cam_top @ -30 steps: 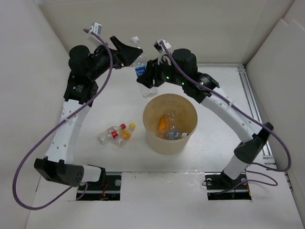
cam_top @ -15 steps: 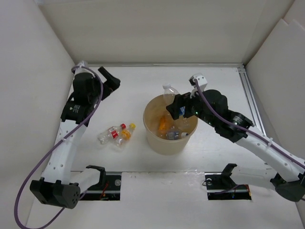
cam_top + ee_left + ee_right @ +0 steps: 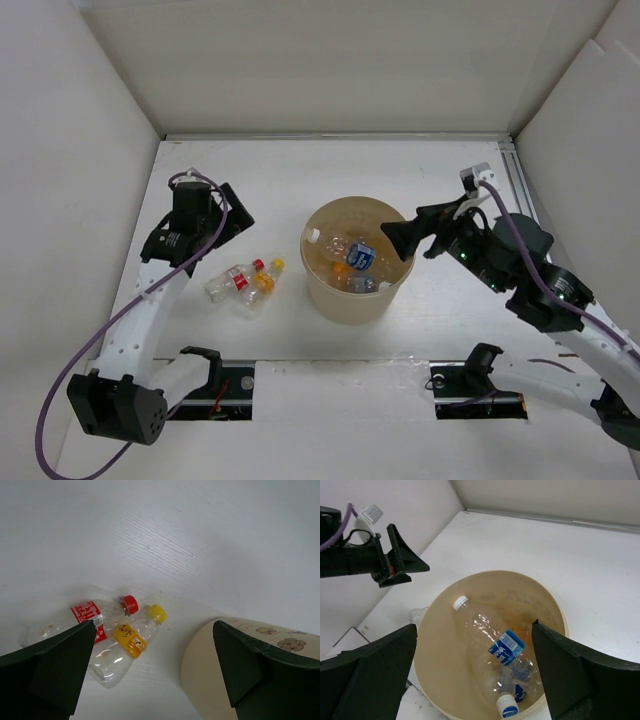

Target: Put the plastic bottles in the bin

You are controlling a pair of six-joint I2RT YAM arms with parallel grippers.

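Note:
My left gripper moves down, back and toward the bin point(image 3: 322, 290) next, onto the yellow-capped bottle's shoulder point(image 3: 271, 272), since that lies below and back, still outside the bin.
The tan bin point(image 3: 322, 290) stands mid-table and holds several plastic bottles. A clear bottle with a blue label point(image 3: 358, 256) lies on top of them; the right wrist view shows it point(image 3: 505, 647) slanting across the bin point(image 3: 437, 680) above a white-capped bottle point(image 3: 509, 711). My right gripper point(image 3: 416, 225) hangs open and empty over the bin's right rim point(image 3: 474, 626). Left of the bin, two bottles lie on the table: one red-capped point(image 3: 232, 280) point(image 3: 87, 615) and one yellow-capped point(image 3: 262, 283) point(image 3: 125, 642). My left gripper point(image 3: 236, 207) is open and empty above and behind them point(image 3: 154, 630).
White walls enclose the table on three sides. A metal rail point(image 3: 522, 195) runs along the right edge. The bin's side point(image 3: 220, 670) fills the lower right of the left wrist view. My left gripper point(image 3: 400, 555) shows at the upper left of the right wrist view.
My right gripper brought the blue-label bottle from the back over the bin, opened and dropped it in, then drew back right. My left arm came forward toward the two bottles on the table.

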